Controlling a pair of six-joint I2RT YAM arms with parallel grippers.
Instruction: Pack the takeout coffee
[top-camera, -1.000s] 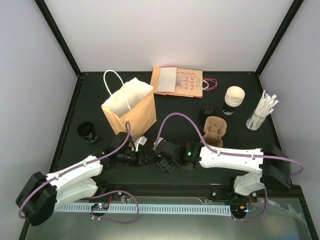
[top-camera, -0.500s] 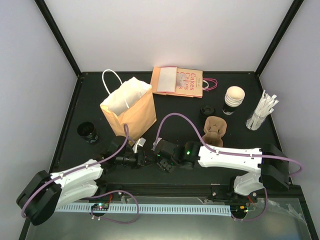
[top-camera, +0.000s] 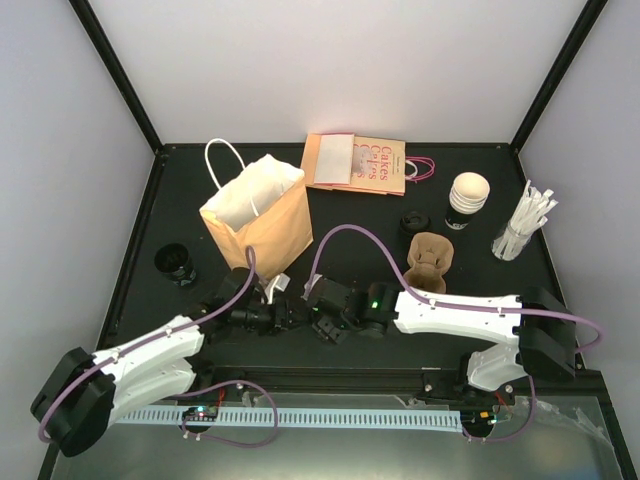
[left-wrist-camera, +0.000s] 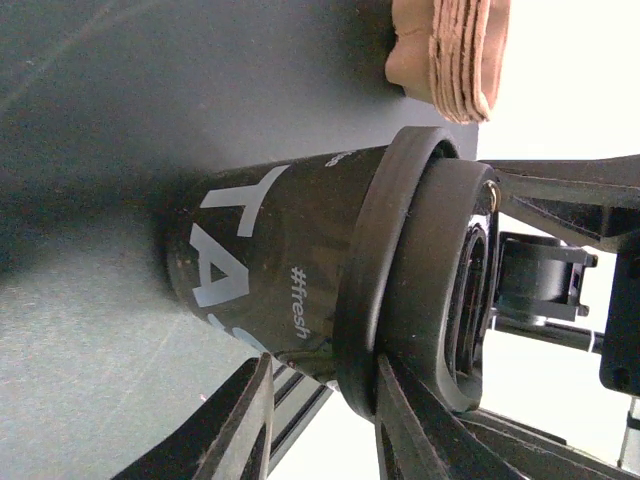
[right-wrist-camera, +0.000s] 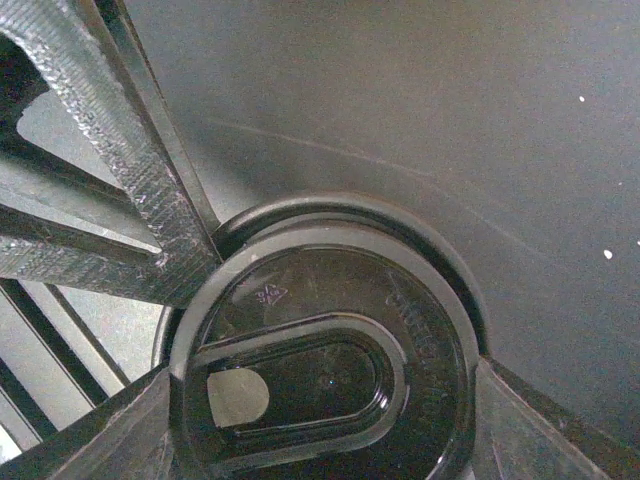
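The dark tabletop lies below my right gripper, so next I need to turn that gripper slightly, move it a few centimetres outward and open its fingers to let go of the lid.
The takeout coffee (left-wrist-camera: 270, 260) is a small black cup with white lettering, standing on the dark table with its black lid (right-wrist-camera: 330, 370) on. My right gripper (right-wrist-camera: 330, 395) comes down from above and is shut on the lid, one finger against each side. My left gripper (left-wrist-camera: 325, 360) reaches in from the side, jaws narrow, straddling the lid's rim. One finger (left-wrist-camera: 420, 430) touches the lid's shoulder; the other (left-wrist-camera: 245, 420) sits a little off the cup wall. In the top view both grippers (top-camera: 285, 313) (top-camera: 322, 318) meet near the front and hide the cup.
An open brown paper bag (top-camera: 258, 222) stands upright just behind the left gripper. The pulp cup carrier (top-camera: 430, 260) lies to the right. Flat printed bags (top-camera: 357, 162), another cup (top-camera: 468, 198), a loose lid (top-camera: 413, 221) and wrapped straws (top-camera: 522, 222) sit farther back; a black cup (top-camera: 176, 262) sits left.
The left arm has hardly moved, and its jaws have narrowed a touch. The right gripper and the cup have stayed in place.
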